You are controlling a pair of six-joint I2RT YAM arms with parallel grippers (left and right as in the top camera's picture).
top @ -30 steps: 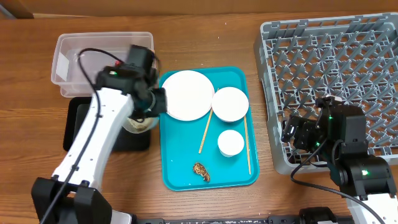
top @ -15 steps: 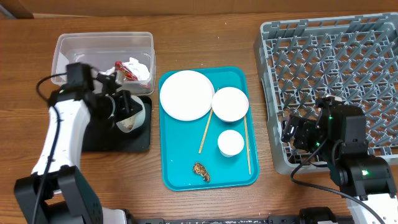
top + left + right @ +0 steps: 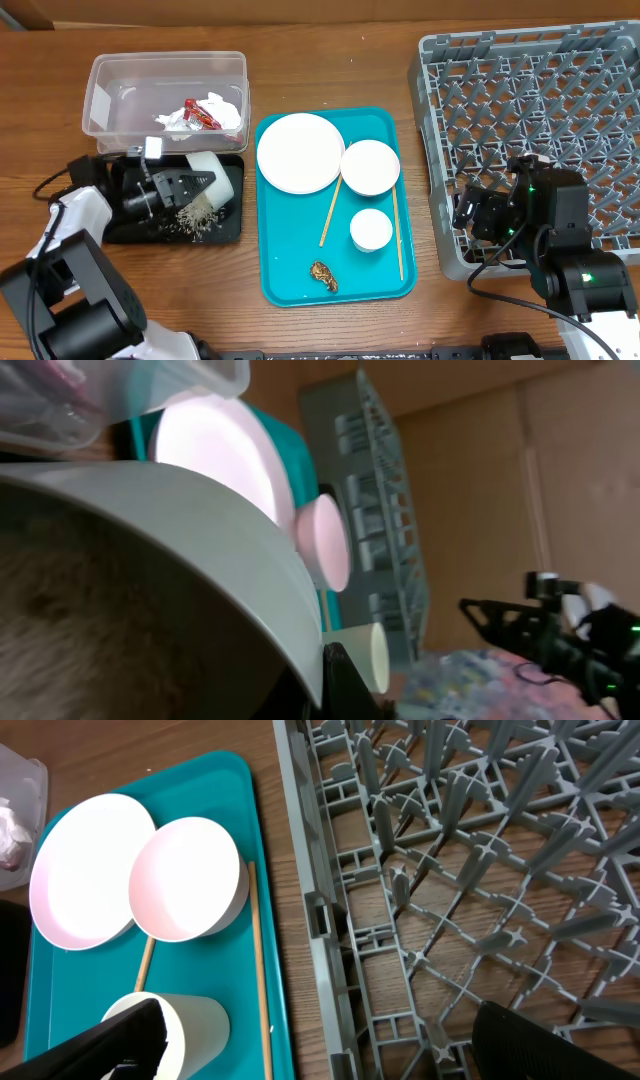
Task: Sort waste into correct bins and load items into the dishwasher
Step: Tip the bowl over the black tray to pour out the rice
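Next, my left gripper turns the bowl upright and swings over the spot between plate [image 3: 300, 152] and brown scrap. It then lowers and releases, since bare teal tray shows there.
My left gripper [image 3: 180, 185] is shut on the rim of a white bowl [image 3: 213, 174], tipped on its side over the black tray [image 3: 120, 228]. Loose rice grains [image 3: 190, 214] lie scattered on that tray. The bowl fills the lower left of the left wrist view [image 3: 150, 560]. The clear tub [image 3: 100, 100] holds the crumpled napkin [image 3: 224, 108] and the red wrapper [image 3: 200, 115]. The plate [image 3: 300, 152], second bowl [image 3: 370, 166], cup [image 3: 370, 229], two chopsticks [image 3: 330, 212] and brown scrap [image 3: 323, 274] lie on the teal tray. My right gripper [image 3: 472, 215] is open and empty over the left edge of the grey rack [image 3: 540, 100].
The teal serving tray [image 3: 285, 260] sits mid-table between the bins and the rack. In the right wrist view the rack's left wall [image 3: 310, 890] runs right beside the tray's edge [image 3: 270, 920], with the cup [image 3: 195, 1020] near my left finger.
My left arm has swung out to the left and lowered. The bowl it holds has tipped onto its side, and rice has spilled onto the black tray. The right arm has not moved.
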